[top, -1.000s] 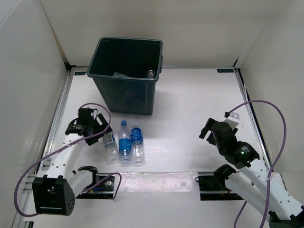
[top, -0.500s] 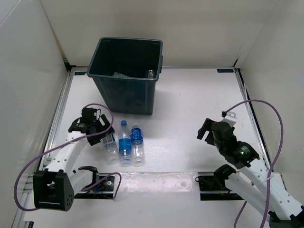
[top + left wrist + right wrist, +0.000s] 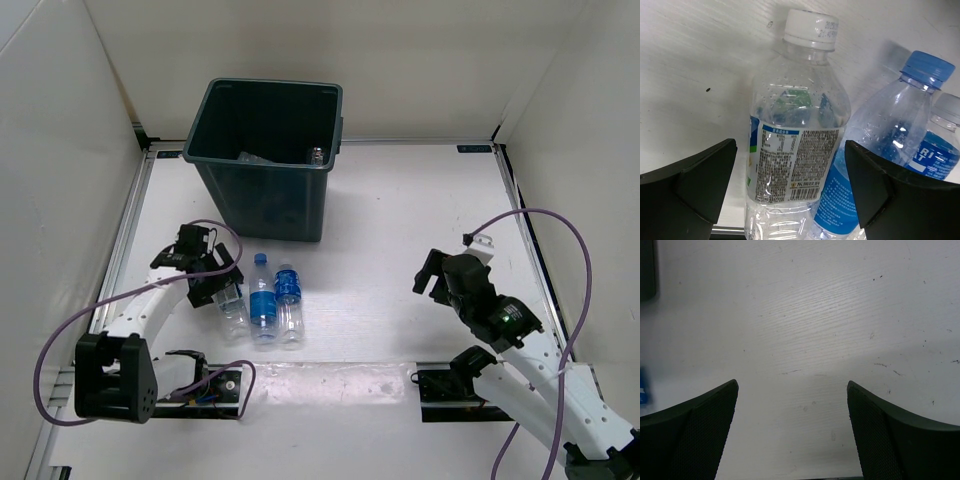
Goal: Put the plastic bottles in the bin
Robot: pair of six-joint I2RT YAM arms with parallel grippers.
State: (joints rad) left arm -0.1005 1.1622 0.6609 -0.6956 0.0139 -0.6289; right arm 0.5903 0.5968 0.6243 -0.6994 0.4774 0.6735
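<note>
I will next lower my left gripper around the printed label of the white-capped bottle (image 3: 230, 294) (image 3: 794, 165) and close its fingers there, as they are already open on both sides.
Three clear plastic bottles lie side by side on the white table in front of the dark green bin (image 3: 262, 190). The leftmost bottle (image 3: 229, 300) has a white cap and a printed label (image 3: 792, 155). The middle bottle (image 3: 262, 300) has a blue cap and blue label (image 3: 900, 135). The right bottle (image 3: 289, 302) shows at the left wrist view's right edge (image 3: 945, 145). My left gripper (image 3: 212, 283) is open, its fingers straddling the leftmost bottle without touching it. At least two bottles (image 3: 316, 155) lie inside the bin. My right gripper (image 3: 438, 277) is open and empty over bare table.
White walls enclose the table on the left, back and right. A metal rail (image 3: 125, 240) runs along the left edge. Purple cables loop from both arms. The bin's corner shows dark at the right wrist view's top left (image 3: 646, 270).
My left gripper has moved right and down towards the leftmost bottle, closing in around it. The right gripper has shifted slightly left.
</note>
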